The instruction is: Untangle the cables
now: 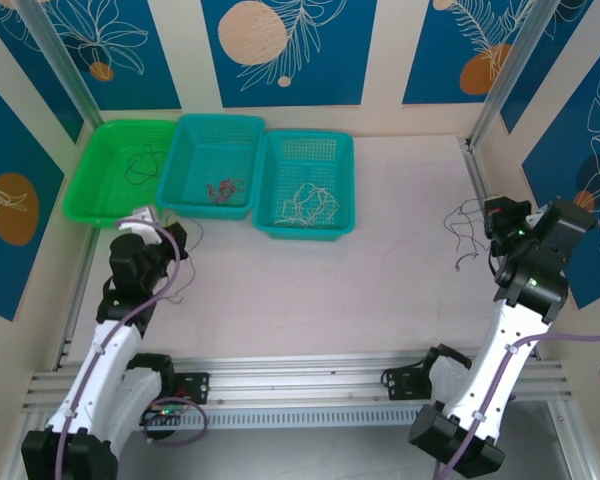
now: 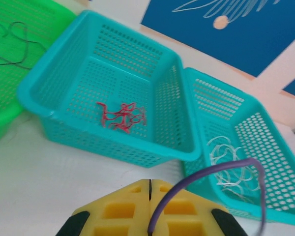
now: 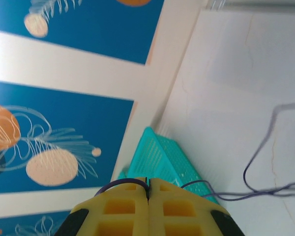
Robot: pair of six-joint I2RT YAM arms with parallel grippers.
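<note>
My left gripper lifts up and outward over the green basket (image 2: 17, 53) next and releases the thin purple cable (image 2: 211, 169) inside, since a thin black cable already lies there.
My left gripper (image 2: 150, 183) (image 1: 178, 238) is shut on a thin purple cable (image 2: 211, 169) that arches up and off to the right in front of the baskets. At the table's right side, my right gripper (image 3: 148, 181) (image 1: 492, 218) is shut on another purple cable (image 3: 120, 183), which loops out to the left of the jaws. More purple strands (image 3: 255, 167) (image 1: 465, 228) lie on the white table beside it. Red cables (image 2: 122, 117) (image 1: 223, 189) sit in the middle teal basket (image 1: 212, 128). White cables (image 2: 231, 162) (image 1: 310, 205) lie in the right teal basket (image 1: 305, 232).
A green basket (image 1: 98, 205) at the far left holds a thin black cable (image 1: 140, 165) (image 2: 14, 44). The three baskets stand in a row along the back wall. A metal post (image 1: 475, 150) and the side wall stand close to my right gripper.
</note>
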